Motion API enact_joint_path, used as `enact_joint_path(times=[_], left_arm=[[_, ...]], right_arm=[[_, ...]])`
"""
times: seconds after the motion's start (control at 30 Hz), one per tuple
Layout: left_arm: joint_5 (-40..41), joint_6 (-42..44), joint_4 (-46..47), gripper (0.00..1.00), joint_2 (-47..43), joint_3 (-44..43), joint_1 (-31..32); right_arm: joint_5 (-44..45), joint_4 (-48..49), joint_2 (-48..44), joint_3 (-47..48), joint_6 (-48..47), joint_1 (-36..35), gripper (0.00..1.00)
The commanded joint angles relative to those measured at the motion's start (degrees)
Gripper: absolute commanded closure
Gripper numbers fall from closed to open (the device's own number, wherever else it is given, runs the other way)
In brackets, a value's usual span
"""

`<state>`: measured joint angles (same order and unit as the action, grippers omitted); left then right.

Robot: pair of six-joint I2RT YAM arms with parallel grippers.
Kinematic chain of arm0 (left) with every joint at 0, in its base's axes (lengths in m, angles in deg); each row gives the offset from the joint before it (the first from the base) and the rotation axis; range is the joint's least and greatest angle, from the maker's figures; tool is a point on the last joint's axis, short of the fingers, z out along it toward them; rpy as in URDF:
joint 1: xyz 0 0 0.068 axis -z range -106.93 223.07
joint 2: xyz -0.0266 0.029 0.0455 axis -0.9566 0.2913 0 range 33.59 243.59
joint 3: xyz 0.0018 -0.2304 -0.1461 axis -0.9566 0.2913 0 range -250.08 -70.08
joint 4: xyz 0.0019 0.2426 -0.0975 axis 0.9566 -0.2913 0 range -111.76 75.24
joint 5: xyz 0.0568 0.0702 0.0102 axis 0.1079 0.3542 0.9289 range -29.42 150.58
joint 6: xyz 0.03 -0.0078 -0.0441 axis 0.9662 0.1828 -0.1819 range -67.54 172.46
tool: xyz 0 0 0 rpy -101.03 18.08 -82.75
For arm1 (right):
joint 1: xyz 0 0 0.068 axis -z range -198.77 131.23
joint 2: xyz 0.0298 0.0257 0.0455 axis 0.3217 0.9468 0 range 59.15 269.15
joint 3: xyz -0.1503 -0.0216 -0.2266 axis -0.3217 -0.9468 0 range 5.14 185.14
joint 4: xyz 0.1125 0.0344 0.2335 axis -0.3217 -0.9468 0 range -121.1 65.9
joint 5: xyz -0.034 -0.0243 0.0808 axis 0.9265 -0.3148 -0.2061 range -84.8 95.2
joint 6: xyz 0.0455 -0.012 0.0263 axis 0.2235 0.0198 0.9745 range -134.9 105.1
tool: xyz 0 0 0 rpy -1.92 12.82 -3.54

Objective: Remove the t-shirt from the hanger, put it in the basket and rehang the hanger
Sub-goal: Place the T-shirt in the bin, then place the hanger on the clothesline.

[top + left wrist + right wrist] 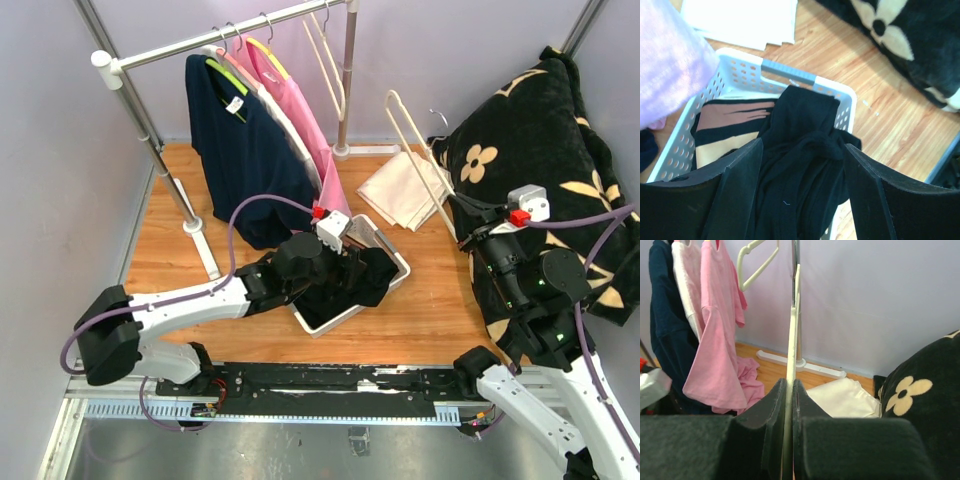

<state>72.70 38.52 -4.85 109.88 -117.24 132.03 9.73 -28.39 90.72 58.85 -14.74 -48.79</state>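
Note:
I will next carry the bare hanger (415, 150) up and outward with my right gripper, to the left in the top view, and let go of it there, because the free gap on the rack bar is there.
A black t-shirt (357, 280) lies bunched in the white basket (322, 325), on top of a striped cloth. My left gripper (345, 262) hovers just above it, open. In the left wrist view the black t-shirt (805, 112) fills the gap between the spread fingers of the gripper (802, 145), which do not pinch it, and it spills over the basket rim (850, 97). A bare cream hanger (415, 150) stands tilted at centre right. My right gripper (466, 234) is shut on its lower end. The right wrist view shows the hanger rod (792, 340) clamped between the gripper's (792, 382) pads.
A clothes rack (200, 40) at the back carries a navy shirt (245, 160), a white one and a pink one (300, 115), plus one empty hanger (328, 55). Folded cream cloth (405, 190) lies on the wooden floor. A black flowered blanket (530, 150) fills the right side.

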Motion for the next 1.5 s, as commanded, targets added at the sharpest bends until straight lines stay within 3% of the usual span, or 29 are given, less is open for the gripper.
enact_joint_path(times=[0.0,0.37,0.67,0.93,1.27,1.47], left_arm=[[-2.4,1.4,0.1,0.30,-4.6,-1.0,0.4],[1.4,0.3,8.7,0.30,-16.1,6.8,0.5],[4.3,-0.5,9.6,0.30,-19.3,9.5,0.4],[4.4,-0.5,10.3,0.30,-20.2,10.6,0.4],[5.0,0.0,10.5,0.30,-20.3,10.6,0.4],[4.9,0.2,10.8,0.30,-20.0,10.4,0.4]], right_arm=[[2.1,6.0,-0.9,2.0,0.9,-0.9,0.99],[-9.2,11.7,1.3,6.8,1.9,-0.9,0.99],[-20.6,14.9,6.8,9.2,6.5,-0.9,0.99],[-19.4,14.1,10.9,7.9,8.2,-0.9,0.99],[-8.0,8.3,12.4,8.6,9.0,-0.9,0.99],[-10.4,9.3,12.6,8.8,9.0,-0.9,0.99]])
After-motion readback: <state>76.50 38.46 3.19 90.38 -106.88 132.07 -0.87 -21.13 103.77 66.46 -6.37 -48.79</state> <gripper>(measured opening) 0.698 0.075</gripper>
